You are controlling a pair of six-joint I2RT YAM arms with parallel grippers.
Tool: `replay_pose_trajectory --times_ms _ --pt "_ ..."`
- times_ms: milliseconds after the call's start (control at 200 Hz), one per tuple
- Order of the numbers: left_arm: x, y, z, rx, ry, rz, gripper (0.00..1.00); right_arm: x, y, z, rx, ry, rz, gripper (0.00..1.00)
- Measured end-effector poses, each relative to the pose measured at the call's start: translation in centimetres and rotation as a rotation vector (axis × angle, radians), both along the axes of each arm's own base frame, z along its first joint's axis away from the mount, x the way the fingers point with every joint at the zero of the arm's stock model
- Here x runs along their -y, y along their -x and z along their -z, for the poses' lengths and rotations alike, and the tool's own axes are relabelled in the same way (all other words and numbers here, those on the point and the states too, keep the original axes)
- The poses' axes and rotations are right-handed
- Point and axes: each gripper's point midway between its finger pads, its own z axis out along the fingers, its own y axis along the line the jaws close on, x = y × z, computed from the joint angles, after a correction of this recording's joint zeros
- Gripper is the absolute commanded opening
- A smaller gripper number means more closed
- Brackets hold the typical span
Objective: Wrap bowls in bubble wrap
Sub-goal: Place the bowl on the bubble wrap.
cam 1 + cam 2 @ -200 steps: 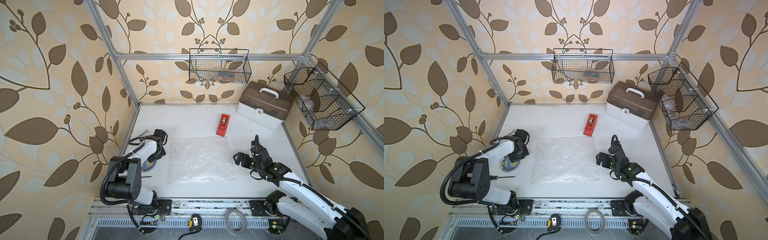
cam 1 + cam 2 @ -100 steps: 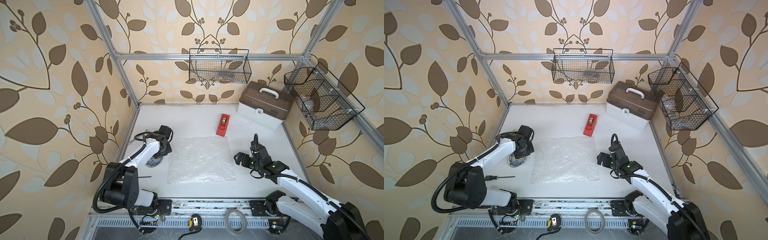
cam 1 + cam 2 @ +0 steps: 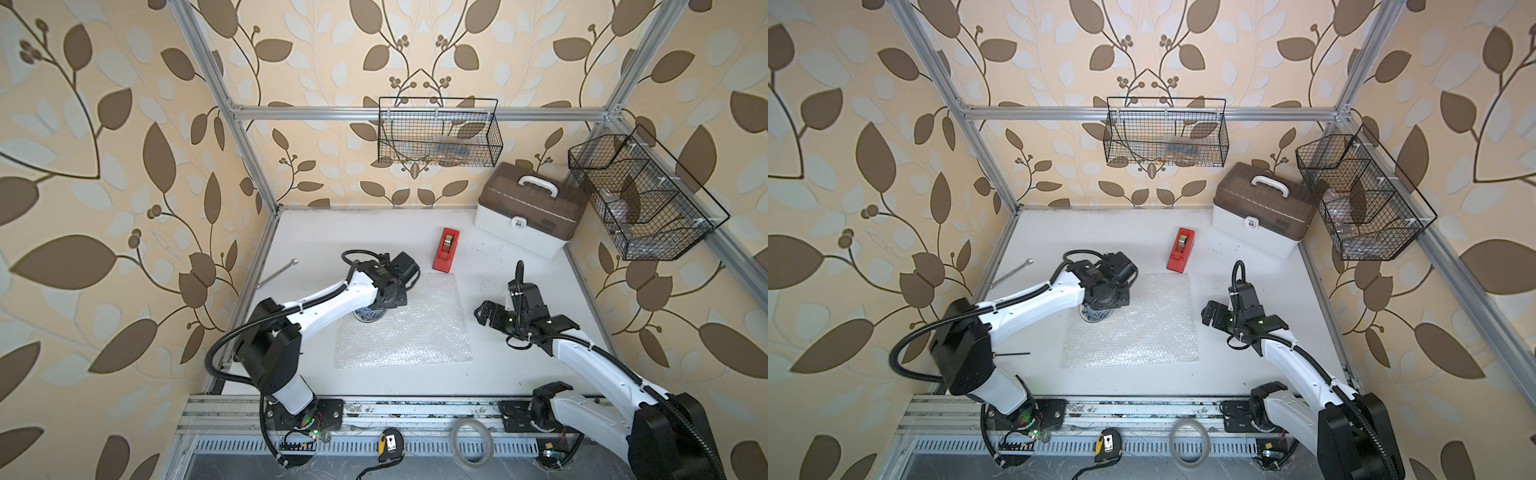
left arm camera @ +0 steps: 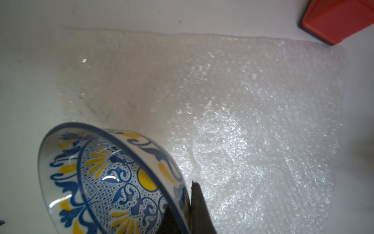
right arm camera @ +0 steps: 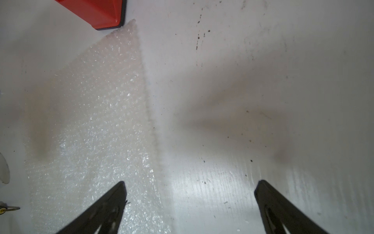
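Observation:
The bowl (image 3: 368, 317) hangs tilted near the bubble wrap's edge, so the robot's left gripper needs to move toward the middle of the bubble wrap, go down and let go of the bowl's rim.
A bowl (image 3: 368, 317) (image 3: 1094, 316) (image 4: 113, 178), white with a blue and yellow pattern, hangs tilted over the left edge of the bubble wrap (image 3: 409, 332) (image 3: 1136, 328) (image 4: 253, 121). My left gripper (image 3: 384, 301) (image 3: 1106, 301) (image 4: 182, 200) is shut on its rim, one finger inside and one outside. Whether the bowl touches the sheet I cannot tell. The sheet lies flat mid-table. My right gripper (image 3: 484, 316) (image 3: 1210, 313) (image 5: 191, 183) is open and empty, low over the right edge of the bubble wrap (image 5: 97, 121).
A red tape dispenser (image 3: 445, 250) (image 3: 1181, 250) stands just behind the sheet. A brown-lidded toolbox (image 3: 532, 216) sits at the back right, a wrench (image 3: 276, 273) by the left wall. A tape ring (image 3: 473, 442) and a tape measure (image 3: 390, 444) lie on the front rail.
My left arm has carried the bowl rightward from beside the left wall to the sheet's left edge. The right arm has barely moved.

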Motion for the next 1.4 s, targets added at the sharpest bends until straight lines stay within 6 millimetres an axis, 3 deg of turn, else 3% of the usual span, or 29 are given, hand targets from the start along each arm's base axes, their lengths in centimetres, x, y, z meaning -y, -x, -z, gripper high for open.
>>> replay_pose_trajectory --times_ms 110,190,480,690,865,990,1095,1400 --pt "3.0 -0.1 1.9 -0.030 -0.027 0.043 0.00 -0.1 0.0 0.1 -0.008 -0.002 -0.014 1.00" --pt "3.9 -0.2 2.9 -0.038 -0.034 0.056 0.00 -0.2 0.1 0.3 -0.015 -0.001 -0.024 1.00" --pt "4.4 -0.5 3.8 -0.049 -0.041 0.054 0.00 -0.4 0.3 0.7 -0.031 0.003 -0.042 1.00" --pt "4.9 -1.1 4.9 -0.056 -0.058 0.053 0.00 -1.8 0.7 0.8 -0.034 0.001 -0.090 1.00" --pt "5.0 -1.1 5.1 -0.059 -0.055 0.052 0.21 -3.0 0.9 0.7 -0.029 -0.014 -0.114 1.00" --pt "5.2 -1.2 5.3 -0.059 -0.051 0.052 0.27 -3.7 1.0 0.7 -0.026 -0.027 -0.122 1.00" --pt "5.3 -1.3 5.3 -0.054 -0.046 0.051 0.41 -4.3 1.4 0.9 -0.032 -0.030 -0.138 1.00" --pt "5.3 -1.4 5.2 -0.050 -0.051 0.060 0.62 -5.3 3.0 1.6 -0.045 -0.047 -0.157 1.00"
